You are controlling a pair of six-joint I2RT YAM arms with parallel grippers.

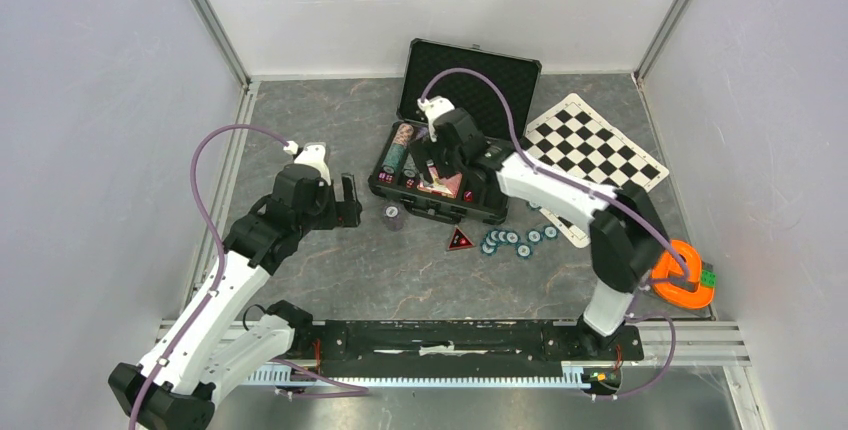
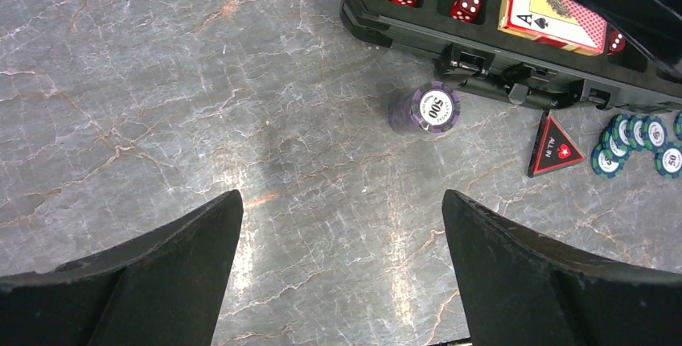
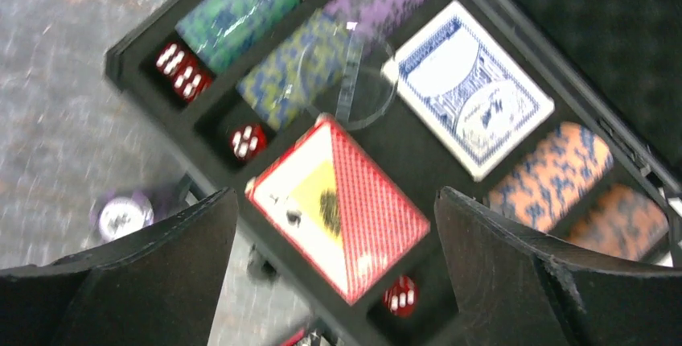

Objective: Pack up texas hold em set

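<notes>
The triangular marker is outside the case [image 1: 470,70], so I will move my right gripper back past the case's front edge, then down to close across the marker's near side.
The black case [image 1: 470,70] lies open at the back centre, with rows of chips [image 3: 241,8], a blue deck [image 3: 470,88] and red dice [image 3: 183,71] in its foam slots. A red deck [image 3: 346,205] lies straight and flat in its slot. My right gripper [image 3: 334,193] hovers open above it, with neither finger touching it. A purple chip stack [image 2: 430,109] stands on the table just in front of the case. A row of teal chips [image 1: 515,238] lies to the right. My left gripper [image 2: 342,201] is open and empty over bare table, left of the purple stack.
A red-and-black triangular marker [image 1: 460,241] lies in front of the case. The chequered mat [image 1: 590,155] is spread at the back right. An orange piece [image 1: 680,275] sits at the right edge. Grey walls enclose the table.
</notes>
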